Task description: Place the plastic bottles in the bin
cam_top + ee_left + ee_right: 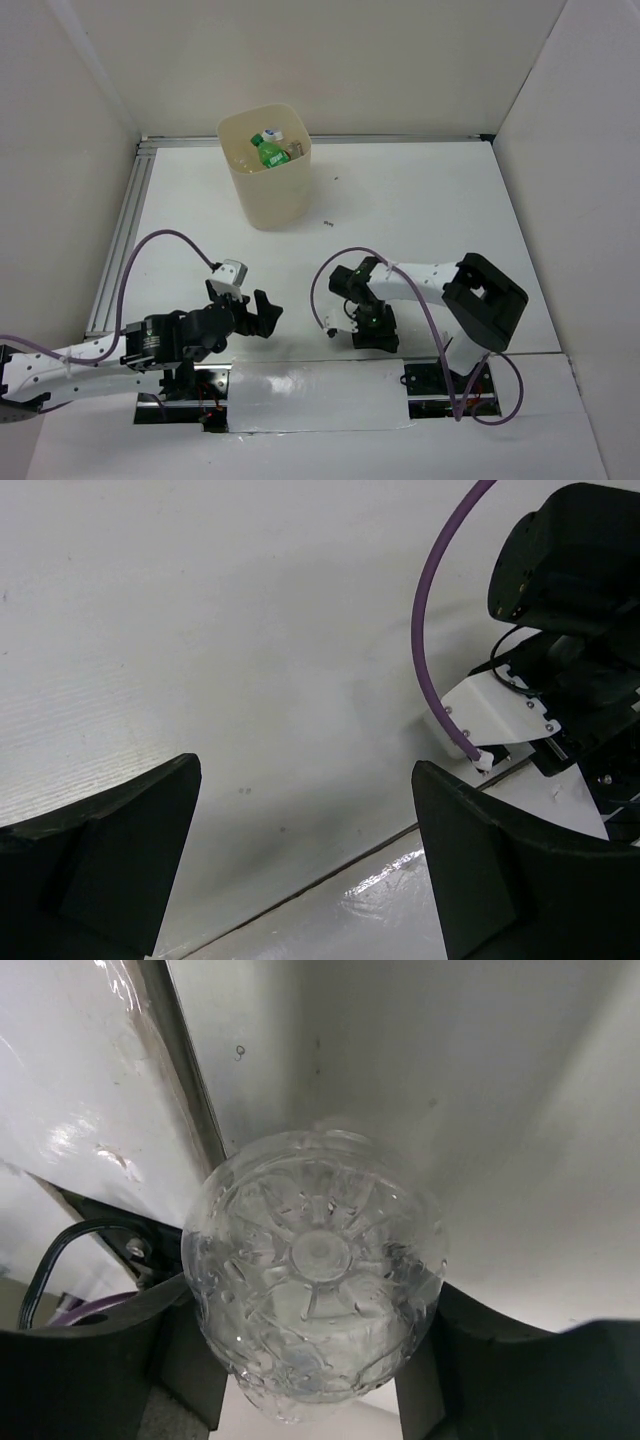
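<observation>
My right gripper will move up and outward, over the bin's opening (262, 140), to release the bottle. It should rise high because the bin's rim is well above the tabletop.
The cream-yellow bin (266, 203) stands at the far middle of the table. Inside it lie a bright green bottle (270, 154) and at least one colourless bottle beside it. My right gripper (372, 328) is low near the table's front edge. In the right wrist view it (310, 1360) is shut on a colourless plastic bottle (316, 1285), whose ribbed base faces the camera between the two black fingers. This bottle is hidden under the gripper in the top view. My left gripper (256, 314) is open and empty above bare table, with its jaws wide apart in the left wrist view (305, 865).
An aluminium rail (120, 240) runs along the table's left side. White walls close the space in at the back and both sides. A glossy white strip (310, 392) covers the near edge between the arm bases. The right arm (570, 630) and its purple cable (430, 650) show in the left wrist view.
</observation>
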Tool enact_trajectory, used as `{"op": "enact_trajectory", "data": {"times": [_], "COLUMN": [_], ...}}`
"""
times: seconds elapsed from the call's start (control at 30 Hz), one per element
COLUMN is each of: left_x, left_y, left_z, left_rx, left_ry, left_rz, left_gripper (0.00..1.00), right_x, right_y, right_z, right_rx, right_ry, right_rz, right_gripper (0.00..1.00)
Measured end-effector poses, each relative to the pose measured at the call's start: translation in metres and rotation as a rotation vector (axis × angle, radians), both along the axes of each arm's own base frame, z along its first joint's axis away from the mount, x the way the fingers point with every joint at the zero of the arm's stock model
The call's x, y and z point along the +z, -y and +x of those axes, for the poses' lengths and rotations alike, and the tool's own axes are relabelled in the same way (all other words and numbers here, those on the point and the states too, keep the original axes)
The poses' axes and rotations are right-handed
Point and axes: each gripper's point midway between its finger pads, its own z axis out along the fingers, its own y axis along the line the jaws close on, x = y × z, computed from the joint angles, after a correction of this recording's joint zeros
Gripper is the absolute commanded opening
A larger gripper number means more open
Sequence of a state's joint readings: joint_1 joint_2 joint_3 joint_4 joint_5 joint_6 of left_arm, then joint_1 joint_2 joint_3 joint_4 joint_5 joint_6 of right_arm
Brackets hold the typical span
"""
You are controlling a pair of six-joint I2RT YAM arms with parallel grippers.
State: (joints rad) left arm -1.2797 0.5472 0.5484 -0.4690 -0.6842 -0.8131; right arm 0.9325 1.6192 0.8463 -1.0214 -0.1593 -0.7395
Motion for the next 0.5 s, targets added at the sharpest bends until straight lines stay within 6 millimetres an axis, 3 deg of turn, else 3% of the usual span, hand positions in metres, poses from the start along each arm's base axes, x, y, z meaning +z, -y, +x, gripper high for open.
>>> {"op": "enact_trajectory", "data": {"times": [0.1,0.17,0.27,0.3,0.37,0.4,0.5], "left_x": [-0.004,-0.005,-0.005,-0.004,-0.003,-0.003,-0.002], "left_y": [0.001,0.001,0.003,0.004,0.005,0.006,0.006], "left_z": [0.0,0.0,0.001,0.001,0.002,0.002,0.002], "left_rx": [0.002,0.002,0.001,0.0,0.0,0.0,0.0], "left_ry": [-0.008,-0.01,-0.008,-0.006,-0.003,-0.002,0.0], "left_rz": [0.013,0.022,0.021,0.018,0.012,0.01,0.006], "left_gripper": [0.99,0.99,0.99,0.99,0.99,0.99,0.99], "right_x": [0.002,0.005,0.035,0.054,0.113,0.152,0.269], "right_y": [-0.001,-0.007,-0.044,-0.062,-0.097,-0.115,-0.138], "right_z": [0.002,0.016,0.081,0.113,0.185,0.224,0.3], "right_rx": [-0.039,-0.085,-0.195,-0.228,-0.29,-0.308,-0.337], "right_ry": [-0.022,-0.01,0.085,0.146,0.297,0.398,0.659], "right_rz": [0.009,0.031,0.165,0.24,0.405,0.512,0.749], "right_gripper": [0.21,0.21,0.2,0.2,0.18,0.18,0.15]}}
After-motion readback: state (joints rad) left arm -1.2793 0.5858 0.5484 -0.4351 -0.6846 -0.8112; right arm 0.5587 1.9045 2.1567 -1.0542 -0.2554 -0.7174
